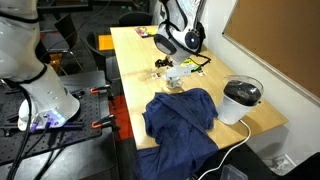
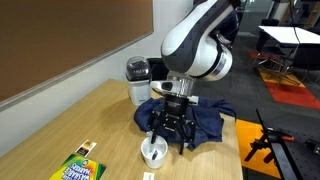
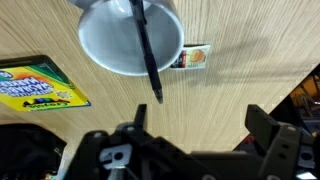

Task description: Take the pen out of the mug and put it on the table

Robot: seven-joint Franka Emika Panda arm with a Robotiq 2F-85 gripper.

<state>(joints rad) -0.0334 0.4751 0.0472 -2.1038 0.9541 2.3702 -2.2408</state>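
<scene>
The robot next needs to shift its gripper to the left in the wrist view and lower it around the pen's raised tip (image 3: 157, 91), because that tip is off-center, close to one finger.
The small whitish mug (image 3: 128, 38) stands on the light wood table (image 3: 230, 85). The dark pen (image 3: 146, 55) leans out of it, with its tip over the mug's rim and pointing toward my fingers. My gripper (image 3: 200, 125) is open and empty. It hangs well above the table, close to the mug, and the pen's tip is close to one finger. In an exterior view the gripper (image 2: 170, 128) hovers right over the mug (image 2: 153, 153). In an exterior view the gripper (image 1: 168, 66) is low over the table's middle (image 1: 140, 70), and the mug can be seen just below it.
A marker box (image 3: 35, 88) (image 2: 78, 168) lies beside the mug, and a small card (image 3: 192, 58) lies against its other side. A blue cloth (image 1: 180, 115) (image 2: 212, 115) is bunched behind the gripper. A white pot with a dark top (image 1: 240, 98) (image 2: 138, 76) stands near the table's end.
</scene>
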